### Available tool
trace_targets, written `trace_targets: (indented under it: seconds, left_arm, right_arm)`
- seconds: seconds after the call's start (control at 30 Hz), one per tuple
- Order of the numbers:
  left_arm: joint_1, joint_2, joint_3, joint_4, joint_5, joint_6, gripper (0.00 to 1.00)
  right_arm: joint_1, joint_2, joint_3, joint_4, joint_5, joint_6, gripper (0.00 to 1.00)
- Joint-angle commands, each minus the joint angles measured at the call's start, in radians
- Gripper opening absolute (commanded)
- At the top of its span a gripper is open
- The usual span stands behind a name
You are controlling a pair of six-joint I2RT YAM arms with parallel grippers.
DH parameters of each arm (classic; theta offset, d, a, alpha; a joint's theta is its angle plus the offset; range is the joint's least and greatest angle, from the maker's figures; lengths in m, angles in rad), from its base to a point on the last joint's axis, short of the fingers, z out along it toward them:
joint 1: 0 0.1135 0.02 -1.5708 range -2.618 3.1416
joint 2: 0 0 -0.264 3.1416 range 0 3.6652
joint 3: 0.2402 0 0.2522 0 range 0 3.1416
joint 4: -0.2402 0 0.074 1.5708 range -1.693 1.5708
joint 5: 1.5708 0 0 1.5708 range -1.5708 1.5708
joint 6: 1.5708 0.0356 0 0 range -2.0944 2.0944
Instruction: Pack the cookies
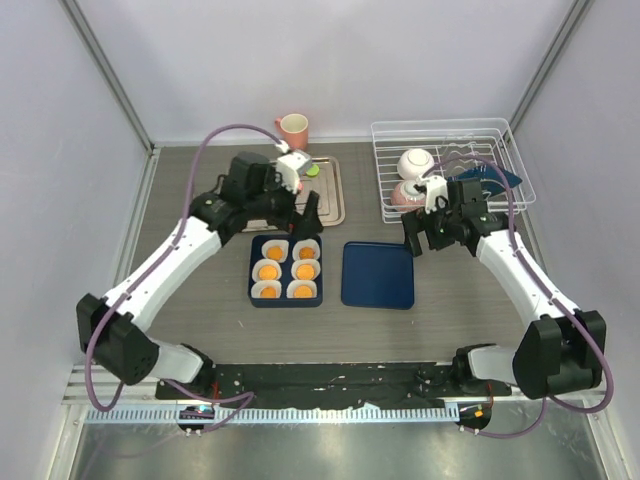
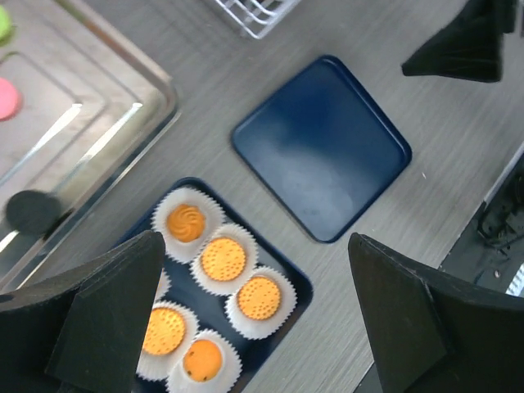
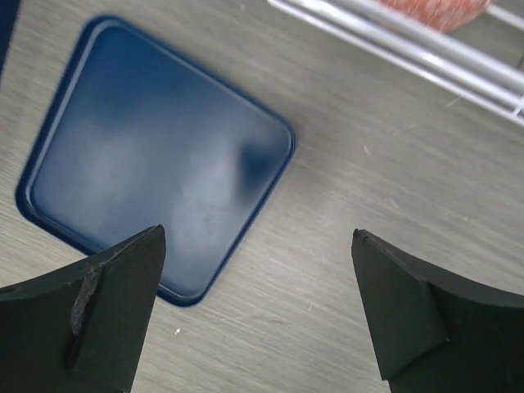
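I need to move my right gripper down and across onto the lid's rim by its rack-side corner (image 1: 413,257) (image 3: 273,178) next, because that spot is below my gripper and to its left in the top view.
Several orange cookies (image 1: 273,270) (image 2: 223,259) sit in white paper cups inside the dark blue box (image 1: 252,268) (image 2: 299,282). My left gripper (image 1: 305,222) (image 2: 254,241) hovers open above the box's far end, nothing between its fingers. Loose cookies lie on the metal tray (image 1: 328,195) (image 2: 98,106): a pink one (image 2: 6,98), a green one (image 1: 312,170) (image 2: 2,23) and a black one (image 2: 31,211). The box's flat blue lid (image 1: 378,275) (image 2: 321,147) (image 3: 155,155) lies right of the box. My right gripper (image 1: 418,240) (image 3: 258,237) hangs open and empty over the lid's far right corner.
A pink mug (image 1: 293,130) stands behind the tray. A white wire rack (image 1: 450,170) (image 3: 393,41) at the back right holds a white bowl (image 1: 414,161) and a pink bowl (image 1: 405,195) (image 3: 434,8). Grey walls enclose the table.
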Motion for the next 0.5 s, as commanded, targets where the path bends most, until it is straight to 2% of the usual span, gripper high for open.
trace_targets:
  seconds: [0.0,0.2,0.47]
  left_arm:
    - [-0.145,0.085,0.044,0.023,-0.085,0.049,1.0]
    - [-0.232,0.208,0.087,0.066,-0.133,0.052,1.0]
    - [-0.266,0.295,0.113,0.109,-0.156,0.043,1.0]
  right_arm:
    - [0.006,0.03,-0.054,0.021,0.037,-0.008,0.98]
    - [0.006,0.128,-0.086,0.053,0.03,0.033,0.91]
    - [0.02,0.272,-0.091,0.087,0.06,0.064,0.71]
